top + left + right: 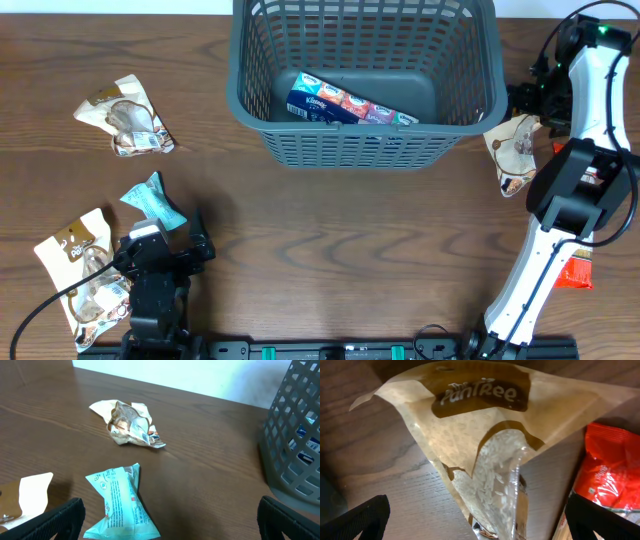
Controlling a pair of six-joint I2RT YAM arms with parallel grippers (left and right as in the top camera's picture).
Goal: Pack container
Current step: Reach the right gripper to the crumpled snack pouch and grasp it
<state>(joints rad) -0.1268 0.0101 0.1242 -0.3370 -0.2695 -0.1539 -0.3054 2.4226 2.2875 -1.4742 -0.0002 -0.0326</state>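
Next, my right gripper comes down onto the pack's clear middle (517,150) (495,489) and closes there, since the beige snack pack lies below and between its open fingers.
The dark grey-blue basket (360,140) stands at the back middle of the table and also shows in the left wrist view (295,435). A blue tissue pack (345,105) lies inside it. My left gripper (180,245) (172,522) is open and empty, low over the table, with a teal snack pack (155,200) (122,505) just ahead between its fingers. My right gripper (527,105) (480,520) is open right of the basket, straddling a beige see-through pack (513,150) (485,445) without closing on it.
A crumpled beige pack (125,118) (130,425) lies at the far left. Another beige pack (80,275) (30,495) lies beside the left arm. A red pack (575,270) (612,470) lies at the right, partly under the right arm.
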